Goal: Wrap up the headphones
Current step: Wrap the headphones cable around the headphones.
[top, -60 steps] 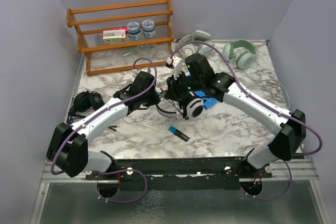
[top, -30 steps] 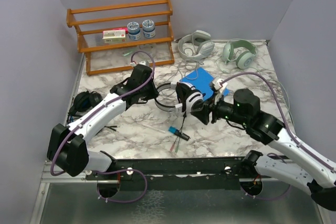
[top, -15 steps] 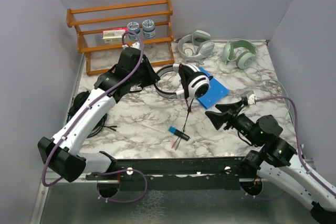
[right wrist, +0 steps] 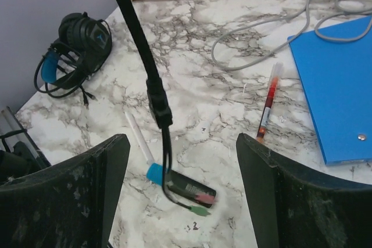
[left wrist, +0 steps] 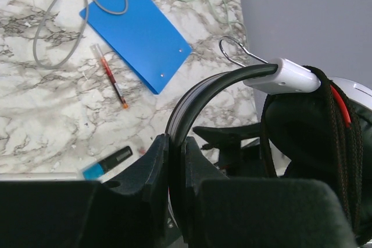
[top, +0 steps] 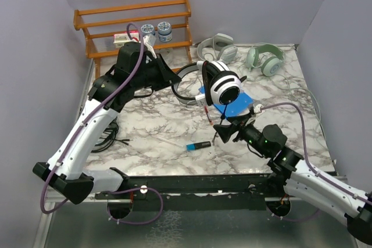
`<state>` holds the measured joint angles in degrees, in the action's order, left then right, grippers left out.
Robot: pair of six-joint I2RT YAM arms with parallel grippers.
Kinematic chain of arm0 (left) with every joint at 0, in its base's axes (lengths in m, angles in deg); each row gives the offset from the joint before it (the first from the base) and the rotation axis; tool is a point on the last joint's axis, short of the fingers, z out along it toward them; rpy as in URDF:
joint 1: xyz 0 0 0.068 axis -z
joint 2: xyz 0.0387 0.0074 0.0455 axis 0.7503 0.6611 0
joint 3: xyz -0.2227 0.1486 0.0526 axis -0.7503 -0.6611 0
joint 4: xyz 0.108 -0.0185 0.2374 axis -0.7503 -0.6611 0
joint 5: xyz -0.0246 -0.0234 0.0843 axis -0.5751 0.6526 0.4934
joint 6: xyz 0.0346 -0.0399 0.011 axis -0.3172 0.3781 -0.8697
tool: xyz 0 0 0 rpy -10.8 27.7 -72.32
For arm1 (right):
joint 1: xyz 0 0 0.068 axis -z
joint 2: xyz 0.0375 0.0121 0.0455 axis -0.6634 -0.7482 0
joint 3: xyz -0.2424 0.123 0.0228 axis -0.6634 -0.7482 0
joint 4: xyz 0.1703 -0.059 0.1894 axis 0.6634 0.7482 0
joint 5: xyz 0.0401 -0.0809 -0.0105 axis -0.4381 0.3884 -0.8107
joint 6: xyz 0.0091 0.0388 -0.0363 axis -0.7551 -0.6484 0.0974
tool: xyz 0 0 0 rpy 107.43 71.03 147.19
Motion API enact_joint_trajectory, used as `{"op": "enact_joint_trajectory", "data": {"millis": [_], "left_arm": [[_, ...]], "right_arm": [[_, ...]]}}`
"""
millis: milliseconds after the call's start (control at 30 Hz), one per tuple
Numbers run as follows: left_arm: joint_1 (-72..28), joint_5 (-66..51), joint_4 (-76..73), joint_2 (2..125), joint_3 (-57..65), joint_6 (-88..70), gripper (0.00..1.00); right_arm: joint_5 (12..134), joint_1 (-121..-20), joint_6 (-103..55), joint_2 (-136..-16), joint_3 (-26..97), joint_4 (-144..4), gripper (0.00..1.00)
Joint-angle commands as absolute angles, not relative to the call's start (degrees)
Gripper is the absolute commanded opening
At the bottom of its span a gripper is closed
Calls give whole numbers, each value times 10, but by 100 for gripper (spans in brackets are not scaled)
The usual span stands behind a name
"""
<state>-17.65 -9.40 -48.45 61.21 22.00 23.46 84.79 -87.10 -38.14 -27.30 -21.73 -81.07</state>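
The cable [right wrist: 152, 82] already hangs between the right gripper's open fingers, so the gripper needs to move gently farther onto the thin part of the cable just above the plugs and close there.
My left gripper [top: 173, 78] is shut on the black headband [left wrist: 200, 91] of the white-and-black headphones [top: 224, 89] and holds them in the air above the table. Their black cable [right wrist: 152, 82] hangs straight down, and its pink and green plugs [right wrist: 200, 203] hang above the marble. My right gripper [top: 223, 132] is low over the table and open, with the cable hanging between its fingers [right wrist: 110, 166] without touching them. A black-and-blue pair [top: 95, 114] lies at the left edge. Two pale pairs [top: 216, 49] [top: 264, 57] lie at the back.
A blue notebook [top: 239, 102] lies under the raised headphones. A blue-capped black marker [top: 199, 144], a white stick [right wrist: 138, 137] and a red pen [right wrist: 268, 104] lie on the marble. A wooden rack [top: 137, 38] with jars stands at the back left.
The left arm has lifted the headphones higher and toward the back. The right gripper has moved left to the dangling cable end and opened wider.
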Motion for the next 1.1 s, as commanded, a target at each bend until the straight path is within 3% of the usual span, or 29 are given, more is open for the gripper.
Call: {"op": "enact_joint_trajectory", "data": {"millis": [0, 200, 333, 433, 633, 833, 967, 1067], "left_arm": [[-178, -154, -469, 572, 268, 282, 0], [-178, -166, -479, 564, 294, 290, 0], [-178, -167, -494, 563, 313, 288, 0], [-178, -168, -504, 553, 310, 287, 0], [-178, -186, -516, 525, 275, 231, 0], [-178, -202, -515, 472, 186, 136, 0], [-178, -204, -512, 436, 125, 81, 0], [-178, -140, -511, 424, 101, 87, 0]], "right_arm": [[820, -871, -395, -334, -234, -957, 79], [809, -871, -379, -412, -223, -1031, 47], [823, -871, -365, -394, -218, -1022, 25], [859, -870, -346, -359, -208, -980, 2], [1008, -870, -294, -327, -123, -867, 1], [1124, -859, -228, -406, 52, -796, 1], [1085, -847, -147, -481, 191, -765, 1], [1011, -846, -102, -512, 269, -751, 1]]}}
